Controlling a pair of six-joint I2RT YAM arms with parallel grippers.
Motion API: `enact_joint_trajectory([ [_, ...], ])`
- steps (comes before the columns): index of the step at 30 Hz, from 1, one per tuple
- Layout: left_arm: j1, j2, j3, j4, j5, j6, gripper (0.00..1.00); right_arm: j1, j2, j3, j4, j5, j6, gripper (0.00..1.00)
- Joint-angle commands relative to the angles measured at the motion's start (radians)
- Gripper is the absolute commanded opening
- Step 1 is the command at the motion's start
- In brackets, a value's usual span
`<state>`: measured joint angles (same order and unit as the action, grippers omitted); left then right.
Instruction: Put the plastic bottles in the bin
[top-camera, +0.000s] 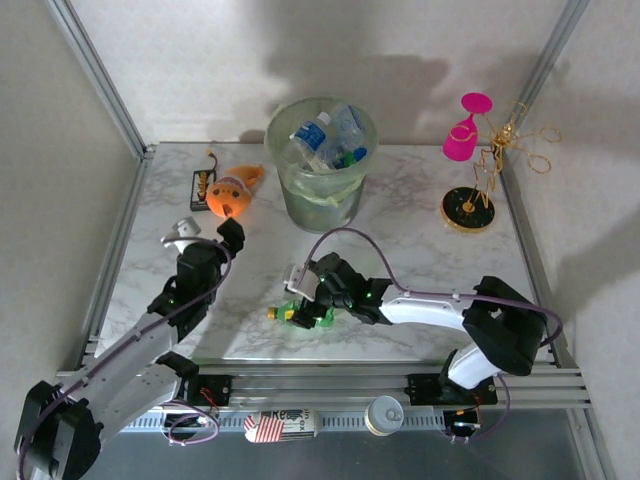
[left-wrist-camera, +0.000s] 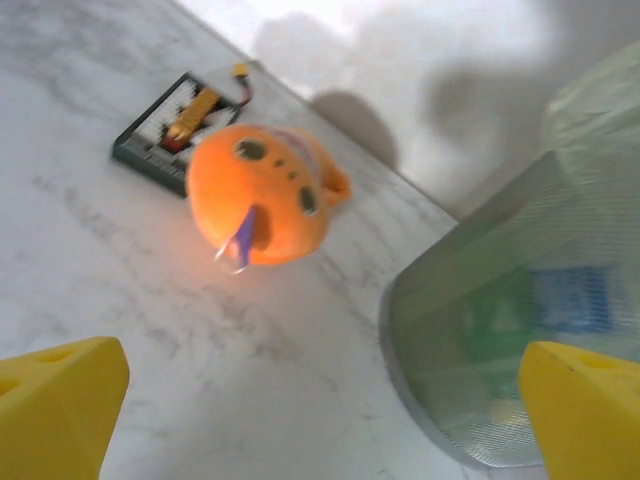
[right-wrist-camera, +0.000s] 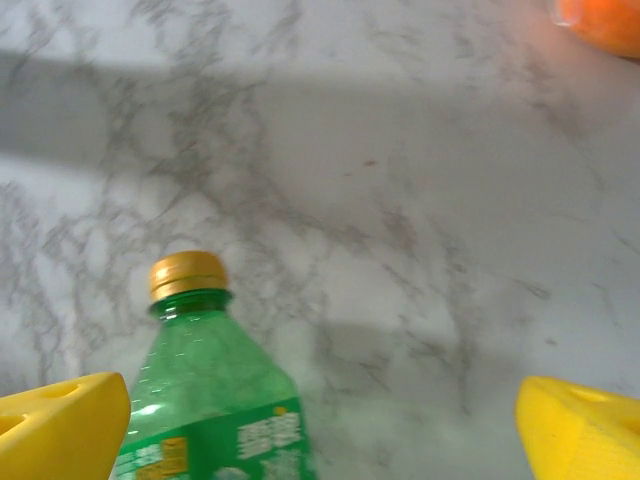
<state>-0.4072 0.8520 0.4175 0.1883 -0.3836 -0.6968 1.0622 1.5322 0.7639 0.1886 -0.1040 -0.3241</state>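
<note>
My right gripper lowers around the upper body of the green bottle next, then closes.
The pale-green translucent bin (top-camera: 320, 190) stands at the table's back centre, its wall also close in the left wrist view (left-wrist-camera: 520, 330). Several plastic bottles (top-camera: 322, 138), clear with blue caps, lie inside it. One green bottle (top-camera: 298, 314) with a yellow cap lies on the marble near the front edge. My right gripper (top-camera: 308, 298) hangs over it, open. In the right wrist view the bottle (right-wrist-camera: 210, 400) sits between the yellow fingertips, nearer the left one, its cap (right-wrist-camera: 188, 275) pointing away from the right gripper (right-wrist-camera: 320, 430). My left gripper (top-camera: 207, 232) (left-wrist-camera: 320, 420) is open over bare marble, left of the bin.
An orange plush toy (top-camera: 232, 192) (left-wrist-camera: 265, 195) and a small black board (top-camera: 202, 184) (left-wrist-camera: 165, 130) lie back left. A pink goblet (top-camera: 462, 135) and a gold wire stand (top-camera: 470, 205) sit back right. A can (top-camera: 385, 414) and a labelled container (top-camera: 280, 425) rest on the front rail.
</note>
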Motion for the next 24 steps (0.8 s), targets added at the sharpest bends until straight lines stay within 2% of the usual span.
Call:
enact_joint_trajectory([
  [1,0.026,-0.059,-0.065,0.024,-0.042,-0.119,1.00,0.031,0.036,0.026,-0.017,-0.042,-0.097,0.99],
  [9,0.076,-0.109,-0.105,0.051,-0.057,-0.160,0.99,0.054,0.104,0.046,-0.034,-0.010,-0.124,0.97],
  [16,0.090,-0.103,-0.111,0.048,-0.028,-0.176,1.00,0.061,0.144,0.052,-0.048,0.009,-0.135,0.78],
  [24,0.099,-0.117,-0.120,0.043,-0.022,-0.188,0.99,0.060,0.170,0.054,-0.052,0.018,-0.132,0.66],
])
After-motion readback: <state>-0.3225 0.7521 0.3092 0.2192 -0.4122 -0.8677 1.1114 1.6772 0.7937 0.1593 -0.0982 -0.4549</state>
